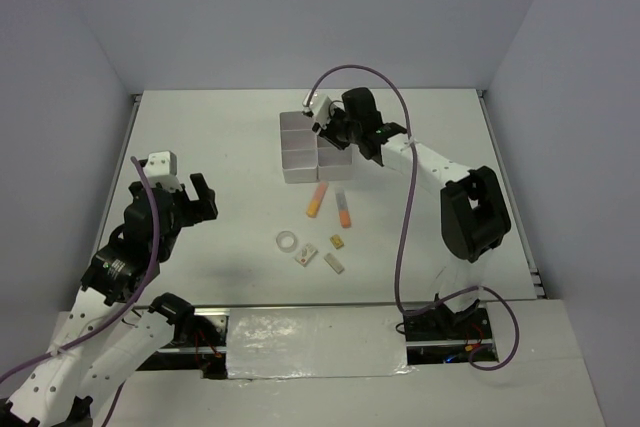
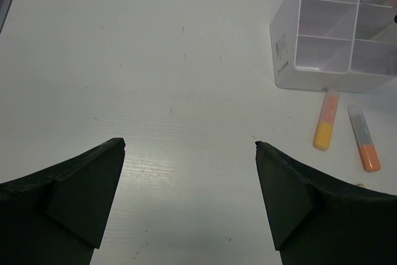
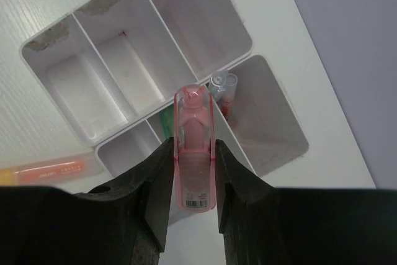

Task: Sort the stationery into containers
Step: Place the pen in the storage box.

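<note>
Open space shows beside the green item. I will next move my right gripper down toward the box with the green item (image 3: 167, 121) and let go of the pink highlighter there.
The containers (image 1: 298, 152), a white block of open boxes, stand at the table's far middle. My right gripper (image 1: 330, 132) hovers over their right side, shut on a pink highlighter (image 3: 195, 122) that points down at the boxes (image 3: 118, 60). One box holds a green item (image 3: 166, 122), and its neighbour a red pen with a clear cap (image 3: 223, 88). Two orange highlighters (image 1: 317, 199) (image 1: 343, 209) lie just in front of the block. A clear tape ring (image 1: 287, 241) and small erasers (image 1: 306, 257) lie nearer. My left gripper (image 1: 200, 202) stands open and empty at the left.
The left wrist view shows bare table between the open fingers (image 2: 93, 184), with the containers (image 2: 286, 48) and both orange highlighters (image 2: 325, 122) (image 2: 363, 141) at its right. Grey walls close the table's sides and back.
</note>
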{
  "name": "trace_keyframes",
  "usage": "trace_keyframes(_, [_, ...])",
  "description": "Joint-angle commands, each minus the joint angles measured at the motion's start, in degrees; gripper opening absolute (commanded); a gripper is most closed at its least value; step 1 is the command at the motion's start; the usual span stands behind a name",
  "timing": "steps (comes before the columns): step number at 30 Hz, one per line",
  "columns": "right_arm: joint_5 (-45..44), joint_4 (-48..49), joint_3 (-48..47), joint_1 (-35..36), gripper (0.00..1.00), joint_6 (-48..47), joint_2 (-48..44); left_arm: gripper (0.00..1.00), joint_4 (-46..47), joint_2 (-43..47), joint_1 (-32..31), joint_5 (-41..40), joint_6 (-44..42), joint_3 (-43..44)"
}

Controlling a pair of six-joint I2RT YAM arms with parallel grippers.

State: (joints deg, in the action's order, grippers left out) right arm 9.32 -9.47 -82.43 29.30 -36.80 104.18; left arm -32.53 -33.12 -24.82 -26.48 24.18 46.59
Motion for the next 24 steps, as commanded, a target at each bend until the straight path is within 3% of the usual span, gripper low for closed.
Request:
trace_keyframes(1, [7.5,8.7,3.1,-1.2,0.0,-3.5,-2.8,0.99,2.2,-0.1,0.3,0.7,-0.4,0.9])
trace_keyframes(13, [6.7,9.0,0.9,-2.6,0.14,-6.1,2.3,0.99,2.8,0.0,0.3,2.2,-1.1,0.8])
trace_keyframes(17, [6.6,8.9,0.5,-3.2,0.26,-5.9,3.4,0.99,2.9,-0.2,0.3,2.6,-1.2,0.7])
trace_keyframes(24, [7.1,9.3,1.6,-3.8,0.39,-5.1,2.7,0.99,3.1,0.1,0.3,3.1,-1.4,0.7])
